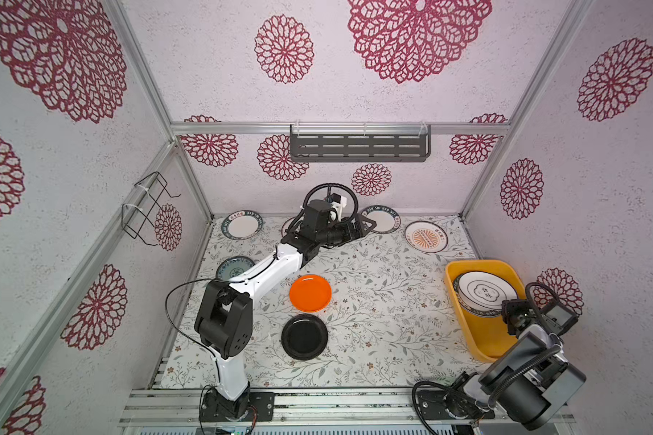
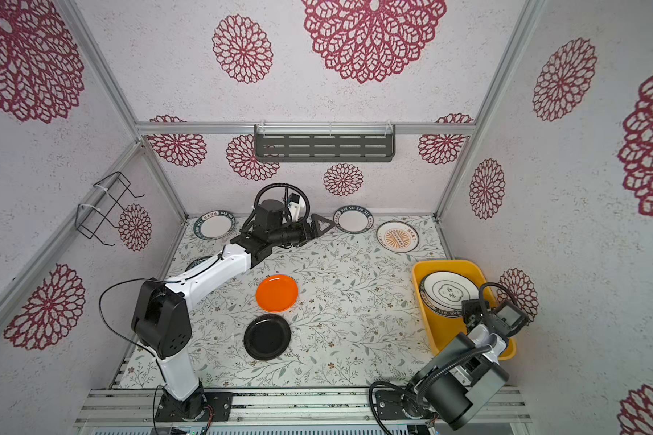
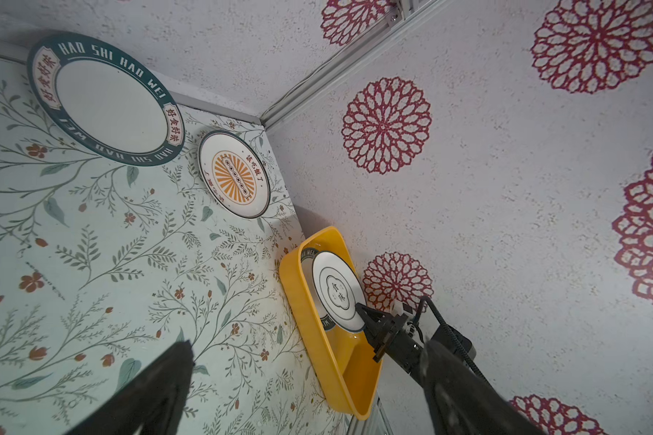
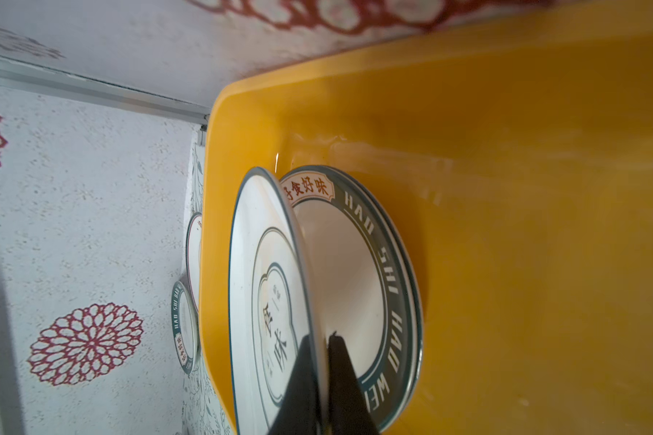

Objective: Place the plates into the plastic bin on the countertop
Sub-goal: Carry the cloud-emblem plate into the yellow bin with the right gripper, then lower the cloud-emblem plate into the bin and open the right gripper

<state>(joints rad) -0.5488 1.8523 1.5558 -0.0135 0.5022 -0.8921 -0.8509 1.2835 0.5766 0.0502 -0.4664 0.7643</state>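
The teal-rimmed plate (image 1: 472, 306) (image 4: 343, 279) is in the bin below my right gripper. My right gripper will next bring the tilted white plate down flat onto it and let go of the white plate's rim.
The yellow plastic bin (image 1: 483, 341) stands at the right edge of the countertop (image 1: 374, 320). My right gripper (image 4: 319, 339) is shut on the rim of a white plate with black characters (image 4: 264, 286). That plate tilts above a teal-rimmed plate (image 4: 385, 286) lying in the bin. My left gripper (image 1: 368, 226) hangs open and empty near the back wall, next to a teal-rimmed plate (image 1: 384, 220). A sunburst plate (image 1: 426, 236), another teal-rimmed plate (image 1: 242, 225), a blue-floral plate (image 1: 234, 268), an orange plate (image 1: 310, 293) and a black plate (image 1: 304, 337) lie on the countertop.
A dark slotted shelf (image 1: 359, 145) hangs on the back wall and a black wire rack (image 1: 148, 209) on the left wall. The left arm (image 1: 264, 271) crosses above the blue-floral plate. Aluminium rails (image 1: 317, 401) run along the front edge.
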